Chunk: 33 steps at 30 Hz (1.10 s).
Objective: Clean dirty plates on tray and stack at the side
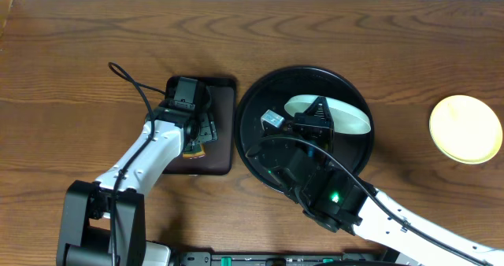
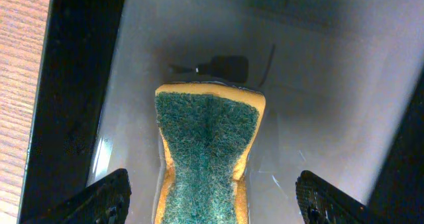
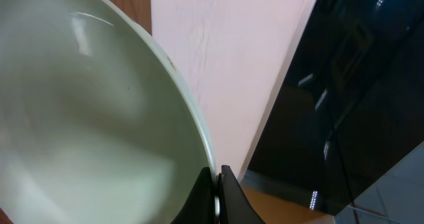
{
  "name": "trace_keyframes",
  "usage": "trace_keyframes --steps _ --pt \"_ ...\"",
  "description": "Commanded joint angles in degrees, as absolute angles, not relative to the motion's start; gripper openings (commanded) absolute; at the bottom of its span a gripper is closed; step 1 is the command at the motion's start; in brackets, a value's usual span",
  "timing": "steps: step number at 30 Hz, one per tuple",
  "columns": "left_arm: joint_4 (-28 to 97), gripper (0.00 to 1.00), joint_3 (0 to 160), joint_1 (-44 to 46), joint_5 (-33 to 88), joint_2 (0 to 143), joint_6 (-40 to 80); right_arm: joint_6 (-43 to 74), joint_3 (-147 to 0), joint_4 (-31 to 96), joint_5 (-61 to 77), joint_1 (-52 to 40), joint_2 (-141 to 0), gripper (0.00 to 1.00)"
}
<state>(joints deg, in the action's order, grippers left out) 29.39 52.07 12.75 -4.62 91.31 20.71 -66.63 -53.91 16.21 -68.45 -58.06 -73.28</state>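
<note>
The yellow plate (image 1: 465, 128) lies flat to the right of my right gripper in the overhead view, so I will swing over it, level the tilted one and release it.
A pale mint-green plate (image 1: 346, 115) (image 3: 86, 118) is held tilted on edge over the round black tray (image 1: 307, 81). My right gripper (image 1: 315, 118) (image 3: 217, 184) is shut on its rim, one finger on each face. A pale yellow plate (image 1: 465, 128) lies flat on the table at the far right, away from the tray. My left gripper (image 1: 203, 132) (image 2: 212, 204) hangs open over a sponge (image 2: 207, 151) that has a green scouring face and a yellow body. The sponge lies between the fingers (image 2: 106, 197) without touching either one.
The sponge rests in a smaller dark-brown rectangular tray (image 1: 222, 108) just left of the black one. The two arms stand close together at the table's middle. Bare wood stretches between the black tray and the yellow plate.
</note>
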Motion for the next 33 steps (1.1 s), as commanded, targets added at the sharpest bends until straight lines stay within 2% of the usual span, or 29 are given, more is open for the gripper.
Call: trace_keyframes --steps 1,12,17,23,25,27,33 --pt "29.47 0.81 52.40 12.45 -4.91 91.68 20.16 -67.42 -54.70 15.97 -70.08 -58.98 -72.23 0.01" --pt "29.47 0.81 52.40 12.45 -4.93 91.68 20.16 -66.85 -54.70 12.49 -70.04 -58.92 -72.23 0.01" --pt "29.47 0.81 52.40 12.45 -4.91 91.68 20.16 -56.03 -54.70 11.40 -67.00 -57.32 -72.31 0.01" --pt "29.47 0.81 52.40 12.45 -4.93 91.68 20.16 -52.01 -54.70 13.98 -69.21 -55.29 -72.31 0.01" --pt "29.47 0.81 52.40 12.45 -4.91 91.68 20.16 -45.89 -54.70 15.57 -67.42 -54.19 -72.31 0.01" --pt "29.47 0.81 52.40 12.45 -4.93 91.68 20.16 -45.89 -54.70 19.35 -66.26 -53.80 -72.31 0.01" --pt "29.47 0.81 52.40 12.45 -4.91 91.68 20.16 -40.18 -54.70 20.40 -64.01 -52.14 -72.31 0.01"
